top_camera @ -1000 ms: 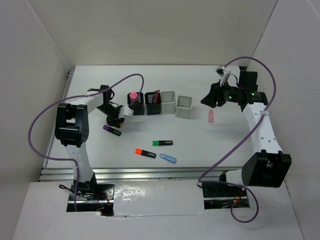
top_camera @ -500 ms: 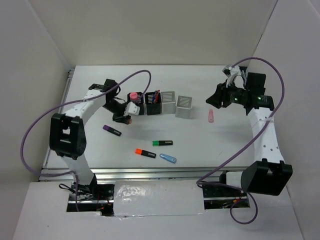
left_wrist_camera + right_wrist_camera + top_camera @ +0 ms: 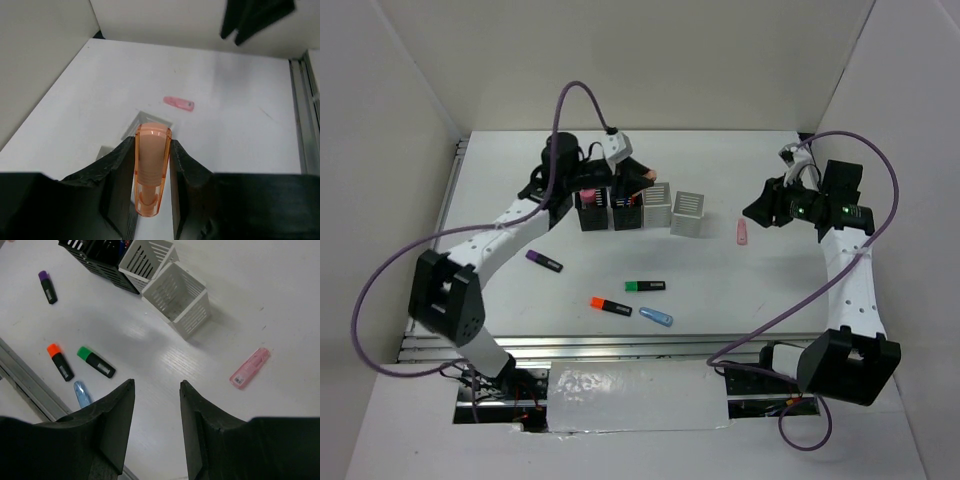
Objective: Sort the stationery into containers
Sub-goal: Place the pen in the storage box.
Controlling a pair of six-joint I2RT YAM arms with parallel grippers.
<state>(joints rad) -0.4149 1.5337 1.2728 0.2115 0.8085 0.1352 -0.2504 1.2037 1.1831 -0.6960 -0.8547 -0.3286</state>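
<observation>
My left gripper is to go to the right in the top view next and down over the opening of the grey cup beside the black cups, since the grey cup stands empty.
My left gripper [image 3: 642, 177] is shut on a peach marker [image 3: 151, 167] and holds it in the air above the row of cups. The row has two black cups [image 3: 591, 209] [image 3: 625, 210] with pens in them, then two light grey cups [image 3: 657, 204] [image 3: 688, 213]. A grey cup's rim [image 3: 146, 118] shows just beyond the marker's tip. My right gripper [image 3: 756, 208] is open and empty above the table, right of the cups. A pink highlighter [image 3: 742, 232] lies below it and also shows in the right wrist view [image 3: 250, 367].
Loose on the table lie a purple marker [image 3: 544, 261], a green marker [image 3: 645, 286], an orange marker [image 3: 611, 306] and a light blue marker [image 3: 656, 317]. White walls stand close on three sides. A metal rail [image 3: 620, 345] runs along the near edge.
My left gripper has risen from the table left of the cups and swung right to above them. My right gripper has drawn back a little to the right.
</observation>
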